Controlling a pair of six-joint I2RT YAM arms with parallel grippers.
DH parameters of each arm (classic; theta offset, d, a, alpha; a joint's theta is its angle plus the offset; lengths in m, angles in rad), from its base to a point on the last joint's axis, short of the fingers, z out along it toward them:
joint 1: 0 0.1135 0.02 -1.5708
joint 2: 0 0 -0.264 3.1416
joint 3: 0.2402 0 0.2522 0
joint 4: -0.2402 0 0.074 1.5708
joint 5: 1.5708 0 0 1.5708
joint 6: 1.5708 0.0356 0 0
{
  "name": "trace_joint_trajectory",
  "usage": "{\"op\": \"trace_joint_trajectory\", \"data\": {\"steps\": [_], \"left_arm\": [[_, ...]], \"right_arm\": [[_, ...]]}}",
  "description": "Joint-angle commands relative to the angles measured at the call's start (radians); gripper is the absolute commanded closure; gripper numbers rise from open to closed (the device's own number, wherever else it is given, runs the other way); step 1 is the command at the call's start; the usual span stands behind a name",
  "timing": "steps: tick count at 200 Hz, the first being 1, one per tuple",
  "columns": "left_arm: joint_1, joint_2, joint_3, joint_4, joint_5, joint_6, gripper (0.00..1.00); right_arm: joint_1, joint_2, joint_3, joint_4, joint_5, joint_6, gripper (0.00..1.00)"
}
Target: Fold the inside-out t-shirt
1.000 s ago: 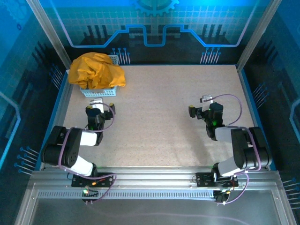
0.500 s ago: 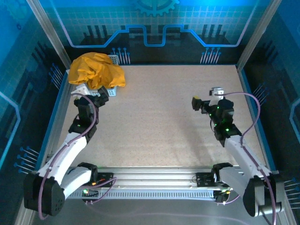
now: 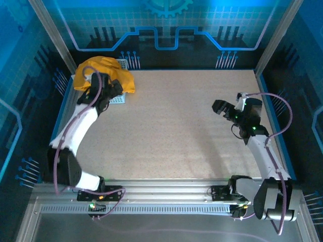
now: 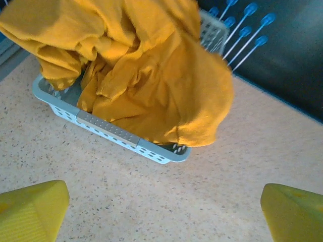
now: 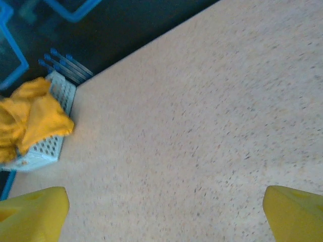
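Observation:
My left gripper should next reach outward past the basket's near rim and lower onto the t-shirt's crumpled middle, as raised folds there give cloth to pinch.
The inside-out t-shirt is a crumpled mustard-yellow heap in a light grey lattice basket at the table's far left corner. In the left wrist view the t-shirt spills over the basket's right end. My left gripper hovers over the basket's near side, open, with bare table between its yellow fingertips. My right gripper hangs open above the right half of the table, far from the shirt, with nothing between its fingertips. The right wrist view has the shirt at its left edge.
The speckled beige table stretches between the two arms. Blue raised edges and metal posts border it at left, right and back. A dark wall with blue pins stands just behind the basket.
My left arm has stretched forward from its folded pose until its gripper is over the basket. My right arm has unfolded and swung right and slightly farther out. Both grippers stayed open.

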Motion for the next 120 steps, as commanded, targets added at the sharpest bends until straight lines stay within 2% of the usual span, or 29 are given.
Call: {"op": "trace_joint_trajectory", "data": {"steps": [1,36,73,98,120], "left_arm": [[0.034,0.178,0.173,-0.179,-0.027,-0.031,0.01],[0.089,0.482,0.501,-0.325,-0.005,-0.029,0.01],[0.123,0.704,0.760,-0.368,0.036,0.007,0.01],[0.140,0.829,0.891,-0.390,0.066,-0.021,0.01],[0.156,0.904,0.925,-0.337,0.126,-0.041,0.01]], "right_arm": [[0.077,-0.001,0.059,-0.084,0.098,-0.071,0.00],[0.204,0.015,0.085,-0.119,0.198,-0.112,0.00],[0.315,0.031,0.082,-0.105,0.257,-0.138,0.00],[0.356,0.041,0.072,-0.095,0.271,-0.131,0.00],[0.384,0.038,0.059,-0.080,0.259,-0.115,0.00]]}}
